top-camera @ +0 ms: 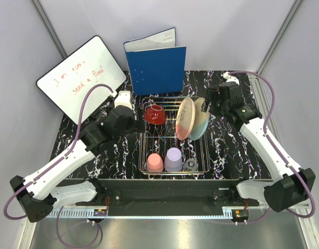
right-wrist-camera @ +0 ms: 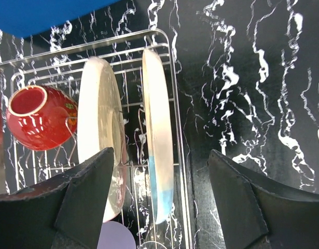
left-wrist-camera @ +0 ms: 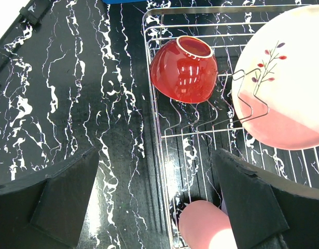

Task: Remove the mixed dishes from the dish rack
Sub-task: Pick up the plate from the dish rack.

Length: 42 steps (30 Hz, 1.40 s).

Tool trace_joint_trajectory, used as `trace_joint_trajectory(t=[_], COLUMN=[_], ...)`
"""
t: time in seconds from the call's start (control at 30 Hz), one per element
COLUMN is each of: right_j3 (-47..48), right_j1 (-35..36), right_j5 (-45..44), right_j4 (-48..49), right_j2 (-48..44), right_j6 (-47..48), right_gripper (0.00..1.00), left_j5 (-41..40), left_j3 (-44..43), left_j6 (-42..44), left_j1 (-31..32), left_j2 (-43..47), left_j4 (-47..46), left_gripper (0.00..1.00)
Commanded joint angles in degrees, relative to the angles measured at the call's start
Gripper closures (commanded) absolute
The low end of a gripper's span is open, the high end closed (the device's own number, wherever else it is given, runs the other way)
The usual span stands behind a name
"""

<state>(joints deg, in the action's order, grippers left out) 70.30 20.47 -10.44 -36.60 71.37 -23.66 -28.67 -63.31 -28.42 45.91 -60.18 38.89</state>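
The pale-blue plate stands on edge, its upper rim between my right gripper's open fingers, so I need to lower it over that rim and close.
The silver wire dish rack [top-camera: 141, 150] sits mid-table. It holds a red bowl [top-camera: 155, 114] on its side, a salmon-pink plate [top-camera: 184, 119] and a pale-blue plate [top-camera: 199, 127] standing on edge. A pink cup [top-camera: 154, 163], a lavender cup [top-camera: 173, 159] and a clear glass [top-camera: 190, 165] stand along its front. My left gripper [left-wrist-camera: 156, 192] hangs open over the rack's left rim [left-wrist-camera: 154, 129], with the pink cup [left-wrist-camera: 206, 225] near its right finger. My right gripper [right-wrist-camera: 162, 181] is open above the pale-blue plate [right-wrist-camera: 158, 155], its fingers either side and not touching. The salmon plate [right-wrist-camera: 97, 129] stands beside the left finger.
A blue binder [top-camera: 155, 65] stands upright behind the rack. A whiteboard [top-camera: 81, 78] leans at the back left. The black marbled table [top-camera: 97, 155] shows bare on both sides of the rack. The cell's walls close in at left and right.
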Motion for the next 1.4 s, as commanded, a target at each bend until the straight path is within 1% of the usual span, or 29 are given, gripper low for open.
trace_joint_trajectory(t=[0.0,0.27,0.37,0.4,0.43,0.53,0.6,0.67,0.7,0.73,0.77,0.83,0.87,1.03,1.13,1.37], right_j3=[-0.69,-0.78,-0.96,-1.22,-1.31,-1.84,-2.01,-2.1,-2.1,-2.1,-2.1,-1.66,-1.49,0.71,3.78,17.22], right_j1=[-0.08,0.01,-0.08,-0.08,0.01,0.01,-0.08,-0.08,-0.08,-0.08,-0.08,-0.08,-0.08,0.01,0.01,-0.08], right_j5=[2.17,0.77,1.3,1.47,1.47,1.73,2.0,1.91,1.82,1.82,1.82,1.74,1.82,0.68,-0.55,-2.22], right_j4=[2.67,2.94,3.46,3.9,3.99,4.78,5.05,5.22,5.4,5.49,5.49,5.57,5.57,5.14,4.08,-2.33], right_j2=[1.84,6.32,8.08,8.69,8.96,9.92,10.54,10.72,10.72,10.8,10.8,10.8,10.72,9.05,7.73,7.02], right_j6=[-0.6,-1.56,-1.83,-1.92,-2.09,-2.27,-2.36,-2.36,-2.44,-2.36,-2.36,-2.27,-2.27,-2.36,-2.01,0.63], right_gripper=[0.2,0.25,0.32,0.37,0.39,0.43,0.44,0.54,0.57,0.73,0.81,0.92,1.0,1.0,1.0,1.0], left_j5=[1.07,1.15,1.42,1.42,1.51,1.51,1.51,1.42,1.42,1.42,1.42,1.59,1.68,1.77,1.68,1.07], left_j3=[-0.33,0.64,0.99,0.99,1.08,1.17,1.26,1.43,1.43,1.43,1.52,1.43,1.35,1.17,1.0,-0.06], left_j6=[-0.4,-0.05,-0.05,-0.05,-0.05,0.04,-0.05,0.04,-0.05,-0.05,-0.14,-0.14,-0.23,-0.32,-0.05,0.3], left_j1=[0.14,0.14,0.23,0.15,0.14,0.14,0.15,0.14,0.14,0.14,0.14,0.14,0.14,0.14,0.14,0.14], left_j2=[-0.2,-0.02,0.07,0.15,0.15,0.42,0.51,0.42,0.42,0.33,0.33,0.16,0.15,0.24,0.24,0.07], left_j4=[-2.77,-3.39,-3.56,-3.65,-3.65,-3.56,-3.74,-3.74,-3.74,-3.74,-3.74,-3.74,-3.74,-3.74,-3.65,-3.65], left_gripper=[0.03,0.03,0.02,0.03,0.02,0.02,0.03,0.03,0.02,0.02,0.02,0.02,0.02,0.02,0.02,0.02])
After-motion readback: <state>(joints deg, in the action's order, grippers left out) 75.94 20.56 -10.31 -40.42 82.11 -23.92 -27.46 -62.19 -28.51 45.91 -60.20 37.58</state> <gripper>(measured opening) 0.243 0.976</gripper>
